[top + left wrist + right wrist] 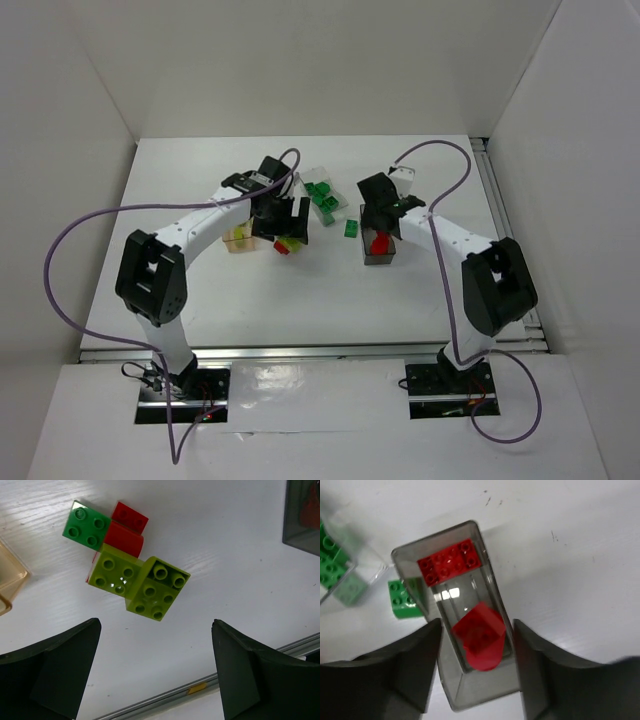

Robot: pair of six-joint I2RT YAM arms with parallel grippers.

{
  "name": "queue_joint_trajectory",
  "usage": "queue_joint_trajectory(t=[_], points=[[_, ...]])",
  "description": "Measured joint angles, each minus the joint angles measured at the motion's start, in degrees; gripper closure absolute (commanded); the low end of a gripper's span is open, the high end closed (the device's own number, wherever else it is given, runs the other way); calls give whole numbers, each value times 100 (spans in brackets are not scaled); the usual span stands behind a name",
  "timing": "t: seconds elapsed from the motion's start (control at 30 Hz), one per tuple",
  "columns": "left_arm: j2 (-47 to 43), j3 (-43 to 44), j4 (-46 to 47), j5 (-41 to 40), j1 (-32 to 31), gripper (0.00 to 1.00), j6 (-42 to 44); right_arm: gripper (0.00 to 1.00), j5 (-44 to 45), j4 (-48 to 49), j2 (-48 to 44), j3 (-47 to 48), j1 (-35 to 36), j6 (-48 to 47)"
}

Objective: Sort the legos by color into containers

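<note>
I need to lower my left gripper's open fingers astride the yellow-green brick at the cluster's end [293, 243] [156, 591] next, where it sticks out below them, and close them.
My left gripper [155, 630] is open and empty above a cluster of legos: a green brick [86, 525], a red brick [129, 516], a rounded red piece [123, 537] and two yellow-green bricks [116, 572], all touching. In the top view it [288, 222] hovers beside the amber bin [238, 238]. My right gripper [477, 630] is open, its jaws either side of the smoky grey bin [475, 695]. A rounded red brick [479, 636] sits loose between them inside the bin, beyond it a flat red brick [450, 561].
A clear bin [322, 195] with green bricks stands at the back middle. A loose green brick [402, 599] lies between it and the grey bin. The table's metal rail [200, 687] runs along the near edge. White walls enclose the table.
</note>
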Motion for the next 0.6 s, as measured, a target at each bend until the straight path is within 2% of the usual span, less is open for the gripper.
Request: queue_joint_trajectory(t=[0.1,0.17,0.4,0.6], points=[[131,9,17,-120,-142,0,-15,23,-46,17,170,107,-214,-87],[201,15,20,-245,-201,4,-28,23,-57,22,160,114,-225,-118],[411,179,28,-861,-391,10,-46,24,-168,79,-42,116,376,-173],[592,339,35,-1126,-501,10,-195,24,-238,72,-245,116,680,-173]])
